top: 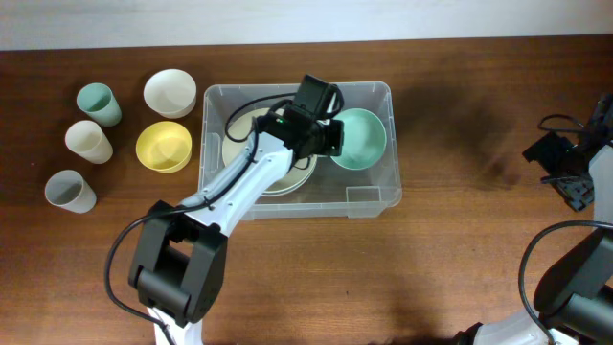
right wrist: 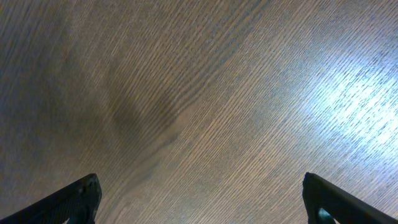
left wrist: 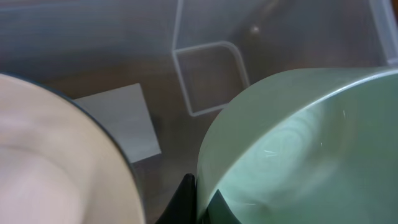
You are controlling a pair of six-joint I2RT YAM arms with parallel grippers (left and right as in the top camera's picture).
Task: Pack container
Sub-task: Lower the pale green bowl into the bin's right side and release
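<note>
I will next lower my left gripper with the green bowl onto the free spot on the container's bottom beside the cream bowl and release the green bowl's rim.
The clear plastic container (top: 375, 201) stands mid-table. Inside it, a cream bowl (top: 238, 144) lies on the left and a mint-green bowl (top: 364, 137) on the right. My left gripper (top: 332, 137) reaches into the container and is shut on the green bowl's left rim. In the left wrist view its fingers pinch the rim of the green bowl (left wrist: 298, 149) at the left gripper (left wrist: 199, 200), with the cream bowl (left wrist: 56, 162) beside it and a white label (left wrist: 121, 121) on the container floor. My right gripper (top: 565, 168) hangs open over bare wood at the far right; the right gripper (right wrist: 200, 186) holds nothing.
Left of the container stand a yellow bowl (top: 164, 146), a white bowl (top: 170, 92), a green cup (top: 99, 103), a cream cup (top: 88, 141) and a grey cup (top: 70, 191). Bare wood lies between the container and the right arm.
</note>
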